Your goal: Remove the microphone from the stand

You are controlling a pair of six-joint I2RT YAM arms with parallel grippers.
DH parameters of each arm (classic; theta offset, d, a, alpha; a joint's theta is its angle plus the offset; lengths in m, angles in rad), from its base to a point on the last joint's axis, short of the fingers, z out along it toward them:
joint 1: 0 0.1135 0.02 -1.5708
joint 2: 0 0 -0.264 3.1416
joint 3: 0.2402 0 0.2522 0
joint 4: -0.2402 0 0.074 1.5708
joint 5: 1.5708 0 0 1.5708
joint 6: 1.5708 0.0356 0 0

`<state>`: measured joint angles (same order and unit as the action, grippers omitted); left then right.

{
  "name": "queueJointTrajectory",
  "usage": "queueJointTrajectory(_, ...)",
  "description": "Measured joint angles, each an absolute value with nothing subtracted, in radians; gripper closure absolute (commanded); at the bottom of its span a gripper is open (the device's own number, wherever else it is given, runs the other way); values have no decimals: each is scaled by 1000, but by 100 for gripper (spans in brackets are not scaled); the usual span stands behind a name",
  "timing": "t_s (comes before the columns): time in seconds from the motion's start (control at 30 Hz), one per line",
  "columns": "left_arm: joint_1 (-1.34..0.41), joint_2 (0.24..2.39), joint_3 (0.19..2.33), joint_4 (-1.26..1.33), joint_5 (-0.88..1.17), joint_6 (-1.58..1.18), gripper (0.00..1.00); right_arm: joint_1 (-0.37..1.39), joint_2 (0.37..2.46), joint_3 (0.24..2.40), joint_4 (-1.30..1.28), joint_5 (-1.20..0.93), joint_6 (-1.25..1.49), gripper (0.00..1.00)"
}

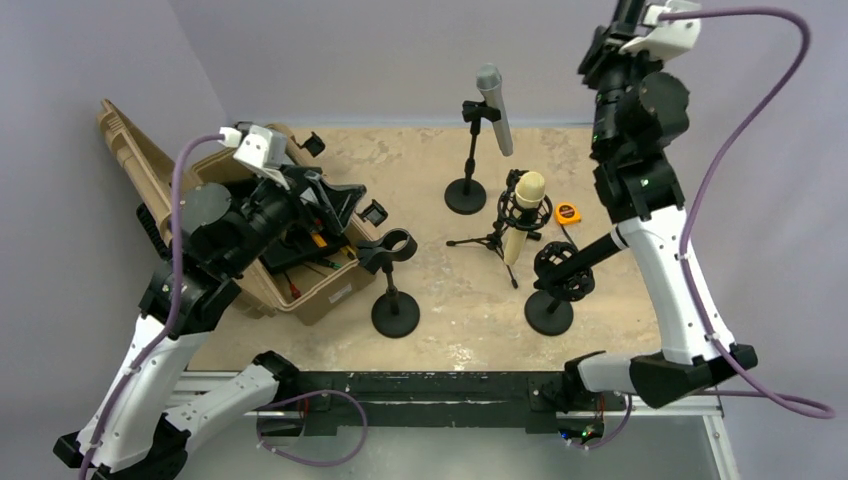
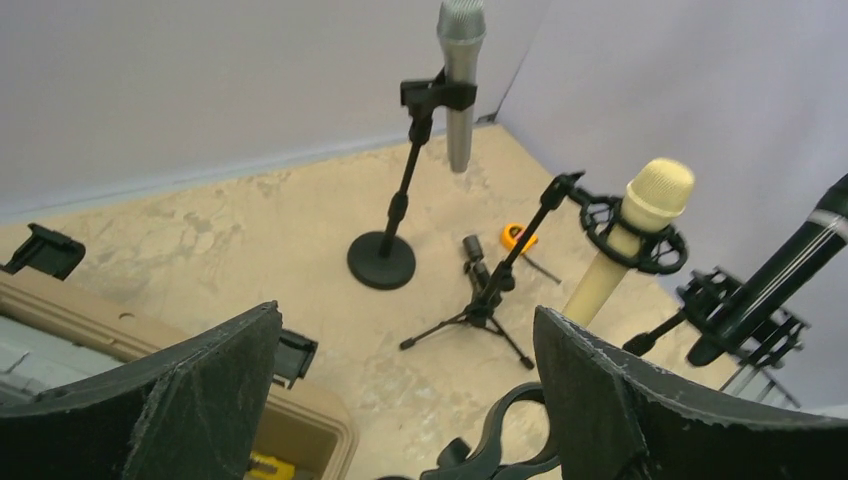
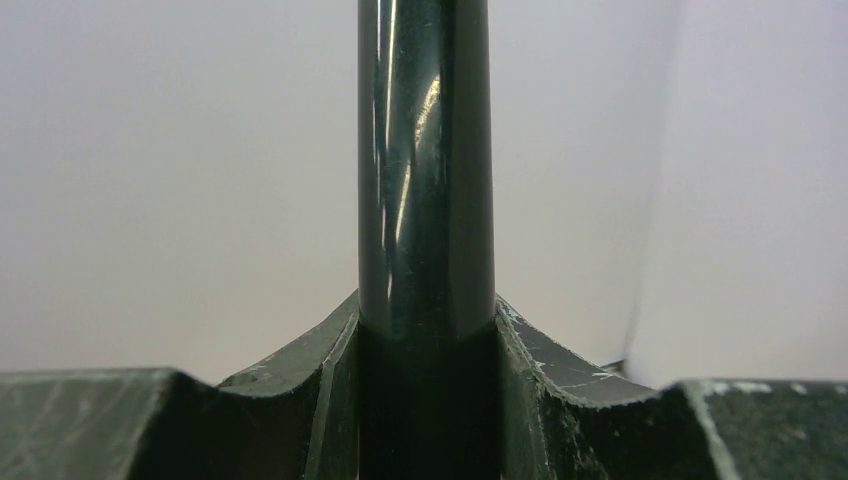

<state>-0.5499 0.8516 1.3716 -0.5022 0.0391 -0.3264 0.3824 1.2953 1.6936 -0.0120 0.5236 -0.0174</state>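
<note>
My right gripper needs to lower the black microphone next onto the bare tabletop [image 1: 588,176] beside the orange tape measure and let it go, because that spot below is clear.
My right gripper [image 1: 622,25] is raised high at the back right, near the wall. In the right wrist view it [image 3: 425,345] is shut on a glossy black microphone body [image 3: 425,150] that points away from the camera. My left gripper [image 1: 340,200] is open and empty above the tan case, its fingers [image 2: 200,390] framing the stands. An empty clip stand [image 1: 392,255] stands front centre. A silver microphone [image 1: 496,108] sits in a tall stand, a cream microphone [image 1: 522,215] in a tripod shock mount, and another black microphone [image 1: 585,255] lies through the right shock mount [image 1: 562,272].
An open tan case [image 1: 320,290] with tools and black latches fills the left side, its lid [image 1: 125,150] leaning back. An orange tape measure [image 1: 567,212] lies near the tripod. Walls close the back and both sides.
</note>
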Motion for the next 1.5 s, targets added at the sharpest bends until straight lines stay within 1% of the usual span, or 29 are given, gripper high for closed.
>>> queueJointTrajectory(0.17,-550,817,1274,-503,46,-274,7,165,1390,1790,-7,474,-44,100)
queueJointTrajectory(0.3,-550,760,1208,-499,47,-262,7,14,1454,1831,-12,384,-54,100)
queueJointTrajectory(0.47,-577,684,1164,-486,19,-236,7,-160,1483,1827,-8,227,-60,100)
queueJointTrajectory(0.6,-634,626,1148,-459,-34,-197,6,-270,1468,1746,21,97,-40,100)
queueJointTrajectory(0.77,-682,597,1128,-448,-73,-171,6,-312,1431,1604,36,-18,-6,100)
queueJointTrajectory(0.87,-699,596,1121,-441,-83,-163,6,-345,1376,1472,61,-125,21,100)
queueJointTrajectory(1.0,-720,592,1114,-439,-87,-160,6,-426,1311,1331,113,-250,52,100)
queueJointTrajectory(1.2,-751,561,1099,-427,-94,-152,6,-459,1306,1267,153,-332,61,100)
queueJointTrajectory(1.33,-757,550,1097,-424,-101,-146,6,-458,1318,1235,169,-335,57,100)
queueJointTrajectory(1.5,-768,534,1082,-411,-113,-137,6,-458,1415,1220,188,-363,44,100)
